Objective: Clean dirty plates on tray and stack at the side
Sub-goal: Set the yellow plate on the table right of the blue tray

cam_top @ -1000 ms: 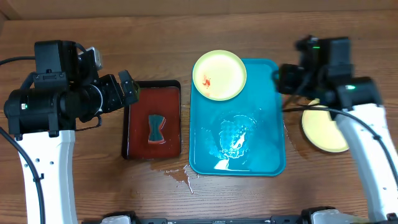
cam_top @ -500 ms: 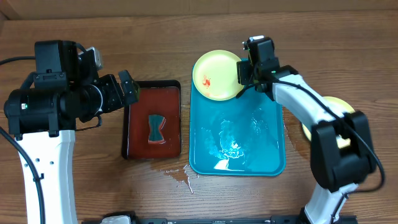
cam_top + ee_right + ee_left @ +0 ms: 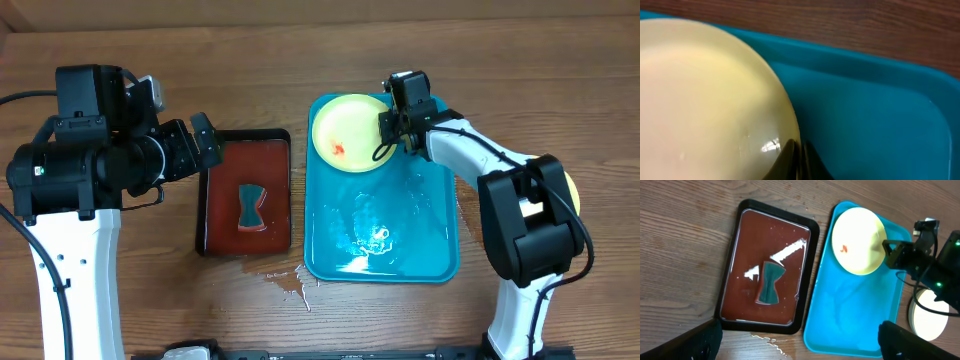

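My right gripper next lifts the plate from the teal tray's far corner, back and down into the tray's empty middle.
A pale yellow-green plate [image 3: 345, 128] with a small red smear lies at the far left corner of the teal tray [image 3: 420, 250]. My right gripper [image 3: 388, 130] is shut on the plate's right rim; in the right wrist view the fingers [image 3: 799, 155] pinch the rim of the plate [image 3: 705, 100] over the tray [image 3: 870, 110]. The plate [image 3: 857, 242] looks slightly tilted in the left wrist view. My left gripper [image 3: 205, 140] is open and empty, held high left of the tray [image 3: 855, 325]. A second pale plate [image 3: 930, 320] lies on the table right of the tray.
A black tray with a reddish-brown inside [image 3: 215, 215] stands left of the teal tray and holds a dark teal sponge [image 3: 250, 207]. A trail of spilled water [image 3: 290, 282] lies on the wood at the front. The teal tray's floor is wet.
My right arm swung from the right side over to the plate and closed on its right rim. The plate shifted a little to the front. The left arm has not moved.
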Controlling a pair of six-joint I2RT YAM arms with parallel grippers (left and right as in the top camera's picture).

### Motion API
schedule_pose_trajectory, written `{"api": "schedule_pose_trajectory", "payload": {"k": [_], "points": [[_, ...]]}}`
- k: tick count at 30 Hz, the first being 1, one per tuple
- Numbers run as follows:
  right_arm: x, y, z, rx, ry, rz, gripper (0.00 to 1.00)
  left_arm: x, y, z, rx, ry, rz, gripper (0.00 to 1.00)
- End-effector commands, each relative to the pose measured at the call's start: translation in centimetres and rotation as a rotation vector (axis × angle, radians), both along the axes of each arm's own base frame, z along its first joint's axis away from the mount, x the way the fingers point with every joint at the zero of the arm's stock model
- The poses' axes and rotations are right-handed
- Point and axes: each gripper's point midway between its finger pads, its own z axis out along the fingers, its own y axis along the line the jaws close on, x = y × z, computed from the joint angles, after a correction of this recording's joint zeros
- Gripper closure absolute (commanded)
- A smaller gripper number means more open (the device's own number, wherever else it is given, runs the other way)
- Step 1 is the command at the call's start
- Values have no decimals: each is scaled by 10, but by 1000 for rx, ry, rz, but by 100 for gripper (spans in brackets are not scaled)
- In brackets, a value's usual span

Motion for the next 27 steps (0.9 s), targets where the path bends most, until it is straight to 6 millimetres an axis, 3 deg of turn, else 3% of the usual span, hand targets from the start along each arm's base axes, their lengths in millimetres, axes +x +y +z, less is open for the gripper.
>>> {"api": "schedule_pose_trajectory", "payload": {"k": [1, 7, 10, 14, 16, 19, 23, 27], "points": [[-6, -3, 26, 23, -5, -27, 96, 3, 1, 5, 6, -16, 2, 0], [-37, -12, 116, 58, -62, -40, 96, 3, 1, 5, 6, -16, 2, 0], [-67, -22, 159, 82, -76, -71, 96, 3, 1, 5, 6, -16, 2, 0], [-104, -35, 182, 119, -32, -147, 96, 3, 1, 5, 6, -16, 2, 0], [-124, -41, 180, 135, 31, -211, 96, 3, 1, 5, 6, -16, 2, 0], [-149, -49, 161, 148, 155, -341, 96, 3, 1, 5, 6, -16, 2, 0], [-178, -54, 113, 182, 297, -518, 96, 3, 1, 5, 6, -16, 2, 0], [-188, -36, 62, 311, 353, -540, 96, 3, 1, 5, 6, -16, 2, 0]]}}
